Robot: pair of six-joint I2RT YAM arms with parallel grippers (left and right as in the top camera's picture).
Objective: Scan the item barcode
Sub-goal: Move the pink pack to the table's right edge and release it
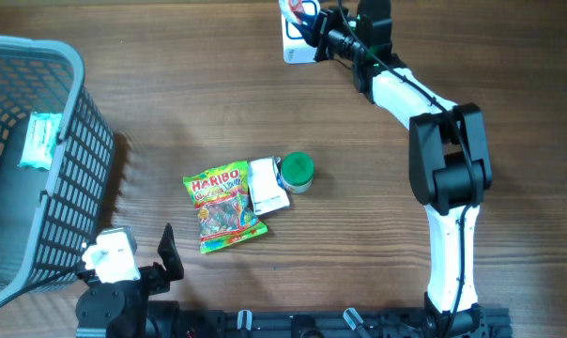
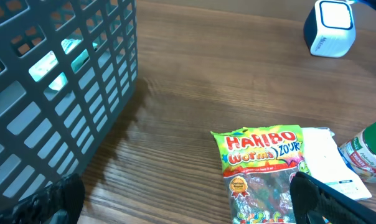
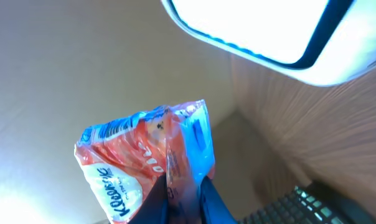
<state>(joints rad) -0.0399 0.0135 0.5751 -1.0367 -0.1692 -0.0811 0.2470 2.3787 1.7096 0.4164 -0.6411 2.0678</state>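
My right gripper swings the tissue packet away from the scanner next, to the right in the overhead view, then lowers it onto that table side, which lies bare (image 1: 510,130).
My right gripper (image 1: 312,26) is at the table's far edge, shut on a red and blue tissue packet (image 3: 138,158). In the right wrist view its dark fingers (image 3: 157,202) pinch the packet's lower seam and the pack stands up from them. The packet (image 1: 298,9) hangs just over the white barcode scanner (image 1: 298,49), whose bright lit face (image 3: 263,31) fills the top of the right wrist view. My left gripper (image 1: 138,263) rests at the near left edge, open (image 2: 188,211) with nothing between its fingers.
A Haribo bag (image 1: 222,207) (image 2: 259,174), a white packet (image 1: 267,186) (image 2: 328,162) and a green-lidded tub (image 1: 295,172) (image 2: 368,149) lie mid-table. A grey mesh basket (image 1: 77,160) (image 2: 82,74) stands at the left with a teal pack (image 1: 41,141) inside.
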